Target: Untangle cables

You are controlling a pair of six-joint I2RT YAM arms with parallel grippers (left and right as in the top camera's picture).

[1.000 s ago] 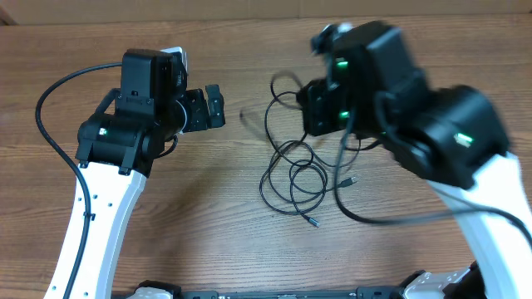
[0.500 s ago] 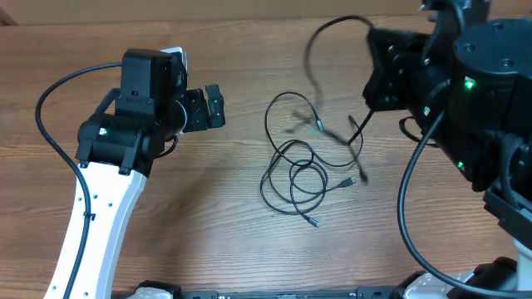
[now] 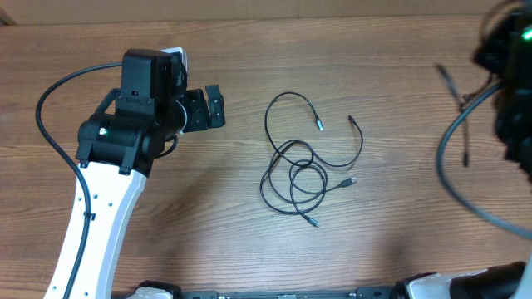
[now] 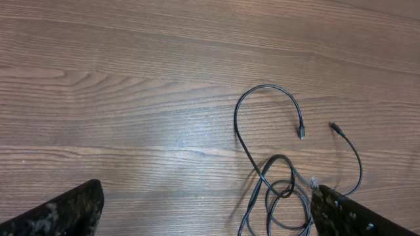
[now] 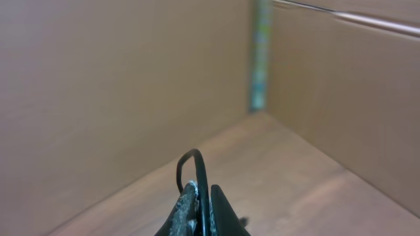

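Note:
This cable (image 3: pixel 451 86) already hangs apart, so I will move my right gripper to the right in the overhead view, away from the tangle, and let go of the cable over the table.
A loose tangle of thin black cables (image 3: pixel 293 174) lies on the wooden table at the middle, with small plug ends (image 3: pixel 318 124) spread around it. It also shows in the left wrist view (image 4: pixel 266 86). My left gripper (image 3: pixel 214 106) is open and empty, to the left of the tangle; its fingers frame the bottom of the left wrist view (image 4: pixel 210 210). My right gripper (image 5: pixel 203 190) is shut on one thin black cable (image 5: pixel 199 164), held high and facing a cardboard wall. In the overhead view a blurred thin cable (image 3: pixel 451 86) hangs by the right arm at the far right.
The wooden table (image 3: pixel 208 216) runs under both arms. Brown cardboard walls (image 5: pixel 98 78) stand behind the table. The left arm's thick black wire (image 3: pixel 50 91) loops at the far left. The right arm's thick wire (image 3: pixel 449 178) curves at the right edge.
My right arm has swept from over the tangle to the far right and up, carrying one cable away with it. The other cables lie in the tangle. The left arm has not moved.

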